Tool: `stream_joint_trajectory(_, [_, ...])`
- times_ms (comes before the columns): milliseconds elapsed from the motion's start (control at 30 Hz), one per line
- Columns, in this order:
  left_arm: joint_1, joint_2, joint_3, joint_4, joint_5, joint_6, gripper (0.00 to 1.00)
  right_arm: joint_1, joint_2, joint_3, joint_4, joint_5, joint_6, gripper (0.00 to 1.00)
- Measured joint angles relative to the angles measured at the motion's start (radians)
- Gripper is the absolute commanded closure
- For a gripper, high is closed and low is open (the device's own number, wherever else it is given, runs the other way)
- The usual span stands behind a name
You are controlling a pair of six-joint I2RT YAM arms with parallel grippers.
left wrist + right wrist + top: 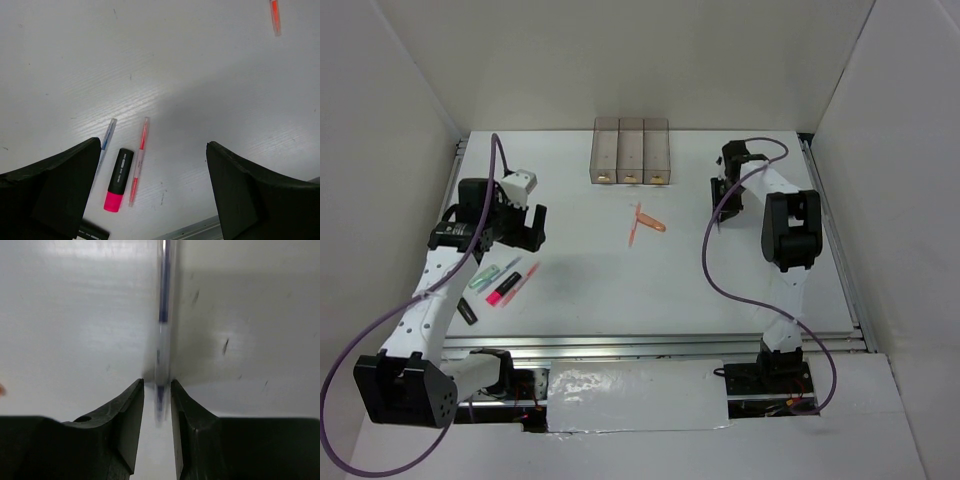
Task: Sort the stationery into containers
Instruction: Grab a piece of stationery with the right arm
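My right gripper rises next and carries the blue-ink pen outward and to the left in the top view, then releases it over the nearest bin (pixel 657 152), since that stands empty.
The three joined bins (pixel 630 150) stand at the back centre. Two orange pens (pixel 645 222) lie crossed in front of them. My left gripper (pixel 520 238) hangs open and empty above the table's left side, its jaws wide apart in the left wrist view (pixel 154 147). Below it lie a pink highlighter with black cap (pixel 118 180), a thin red pen (pixel 138 161), a blue-tipped pen (pixel 106 136) and a black marker (pixel 92 233). My right gripper (pixel 718 200) is low at the back right, its jaws narrow around a clear blue-ink pen (pixel 163 315), which is blurred.
A pale green pen (pixel 492 272) lies by the highlighter (pixel 503 288). White walls enclose the table on three sides. A metal rail (pixel 670 345) runs along the near edge. A purple cable (pixel 710 270) loops from the right arm over the table.
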Motion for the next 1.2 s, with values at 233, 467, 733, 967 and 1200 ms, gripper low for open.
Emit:
stream_joint_trajectory(233, [0.000,-0.059,0.000,-0.026,0.002,0.000,0.01,0.038,-0.078,-0.127,-0.004,0.029,0.020,0.64])
stream_joint_trajectory(467, [0.000,-0.090,0.000,-0.044,0.002,0.000,0.01,0.050,-0.089,-0.142,-0.003,0.056,0.032,0.67])
stream_joint_trajectory(733, [0.000,-0.097,0.000,-0.048,0.001,0.001,0.01,0.050,-0.068,-0.098,-0.019,0.066,0.034,0.93])
stream_joint_trajectory(967, [0.000,-0.097,0.000,-0.050,0.000,0.001,0.01,0.057,-0.068,-0.090,-0.028,0.025,0.013,1.00])
stream_joint_trajectory(1200, [0.000,-0.097,0.000,-0.048,-0.005,0.000,0.01,0.076,-0.138,-0.047,-0.097,-0.026,-0.003,1.00])
